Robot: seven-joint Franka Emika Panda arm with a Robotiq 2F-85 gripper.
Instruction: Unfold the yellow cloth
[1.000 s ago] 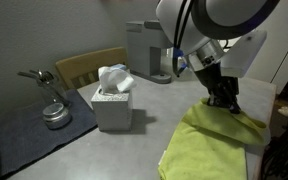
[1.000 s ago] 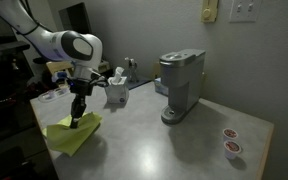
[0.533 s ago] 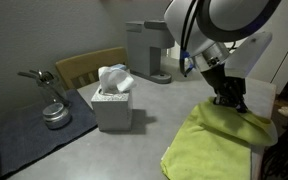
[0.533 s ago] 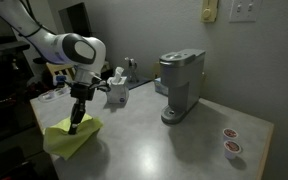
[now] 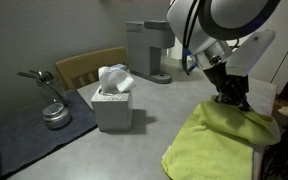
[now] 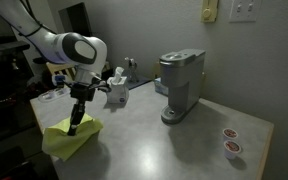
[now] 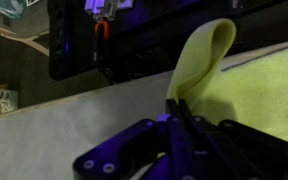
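Note:
The cloth's pinched corner still stands up folded, so my gripper will turn next, pull it over the bare tabletop [image 6: 88,150] [image 7: 109,118] beside the cloth and lower it to release.
The yellow cloth [image 5: 214,140] lies on the grey table near its edge, and shows in both exterior views [image 6: 69,136]. My gripper [image 5: 231,99] is shut on the cloth's far edge and holds that edge pinched and lifted a little; it also shows above the cloth in an exterior view [image 6: 76,122]. In the wrist view the shut fingers [image 7: 179,112] pinch a raised fold of the yellow cloth [image 7: 199,60], with more cloth spread to the right.
A white tissue box [image 5: 112,100] stands mid-table, also seen behind the arm [image 6: 116,88]. A grey coffee machine [image 6: 180,84] stands at the back. A metal scoop and round tin [image 5: 54,113] sit on a dark mat. Small pods [image 6: 230,142] lie far off.
My gripper has dragged the pinched cloth edge a little further toward the table's edge, spreading the cloth slightly. In the last half second it has hardly moved.

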